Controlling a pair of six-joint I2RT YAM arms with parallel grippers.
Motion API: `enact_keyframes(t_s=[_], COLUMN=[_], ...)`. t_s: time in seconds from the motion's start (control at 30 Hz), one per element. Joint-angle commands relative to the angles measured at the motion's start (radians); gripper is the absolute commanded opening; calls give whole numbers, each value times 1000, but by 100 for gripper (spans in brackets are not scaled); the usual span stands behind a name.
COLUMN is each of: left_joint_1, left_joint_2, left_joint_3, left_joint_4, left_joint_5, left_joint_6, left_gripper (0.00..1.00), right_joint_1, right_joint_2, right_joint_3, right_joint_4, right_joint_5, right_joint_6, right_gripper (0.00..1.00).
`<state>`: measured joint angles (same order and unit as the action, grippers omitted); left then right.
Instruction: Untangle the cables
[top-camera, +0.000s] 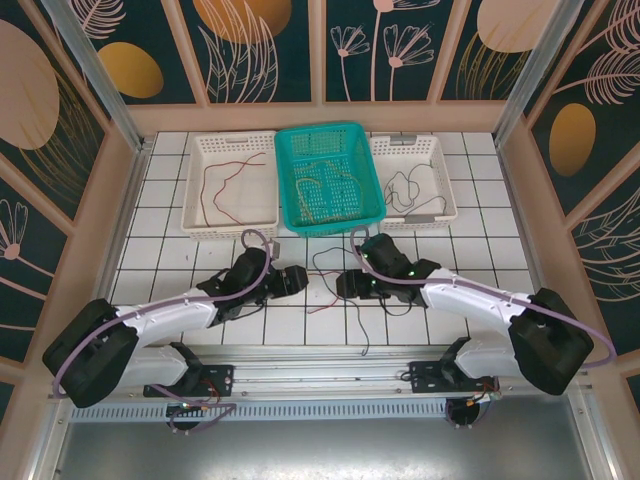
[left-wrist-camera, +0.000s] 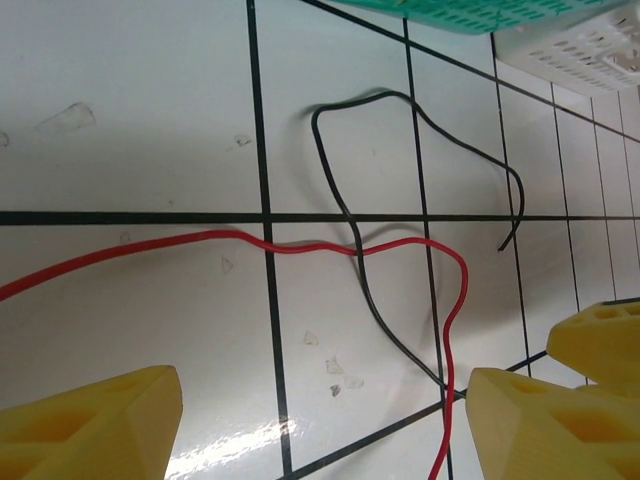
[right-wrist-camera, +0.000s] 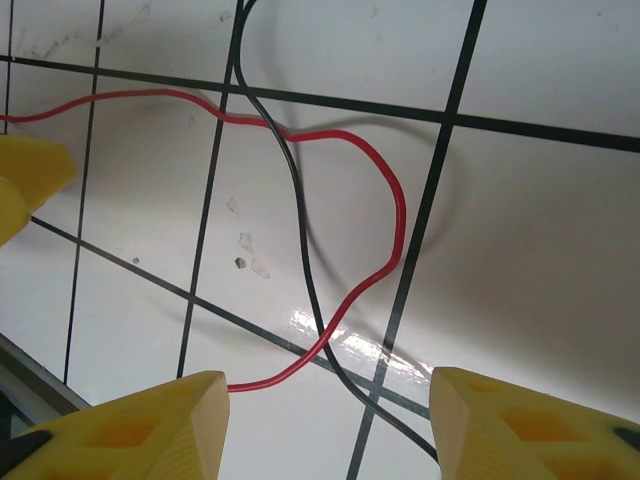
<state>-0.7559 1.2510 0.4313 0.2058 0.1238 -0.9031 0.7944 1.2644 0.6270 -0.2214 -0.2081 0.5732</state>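
Next, my left gripper draws back and down to close where red runs clear of black, as the red cable's near end lies below it, toward my base.
A red cable (left-wrist-camera: 300, 248) and a black cable (left-wrist-camera: 345, 210) lie crossed over each other on the white tiled table (top-camera: 480, 260), between my two grippers. My left gripper (top-camera: 298, 281) is open just left of the crossing. In the left wrist view its yellow fingers (left-wrist-camera: 90, 425) stand wide apart, and the red and black strands run close to the right finger. My right gripper (top-camera: 347, 285) is open on the other side. In the right wrist view the red cable (right-wrist-camera: 392, 205) loops over the black cable (right-wrist-camera: 300, 250) between its fingers (right-wrist-camera: 530, 425), and nothing is pinched.
Three baskets stand at the back: a white one (top-camera: 200, 215) holding a red wire, a teal one (top-camera: 372, 185) with thin tan wires, and a white one (top-camera: 446, 200) with a black wire. A thin strand (top-camera: 363, 335) trails toward the near edge.
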Motion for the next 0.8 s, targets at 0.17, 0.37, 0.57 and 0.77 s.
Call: enact_keyframes(t_s=[0.17,0.37,0.57,0.77], left_joint_1=[-103,-188,-195,-195], left_joint_2=[-26,-39,-19,33], left_joint_3=[24,18,6,8], left_joint_4=[-20,-37,-51,-14], left_joint_5=[89,160,184,174], left_joint_6=[19,28,59,70], left_gripper=[76,77,78,69], right_joint_1=[13,17,22,23], right_joint_2=[-70,-110,-110,-53], right_joint_3=[-77,-163,-210,-216], right_joint_4=[10,52,125,179], right_joint_5=[47,13,16,22], right_joint_6=[34,54,56,41], right_gripper=[55,55,55,55])
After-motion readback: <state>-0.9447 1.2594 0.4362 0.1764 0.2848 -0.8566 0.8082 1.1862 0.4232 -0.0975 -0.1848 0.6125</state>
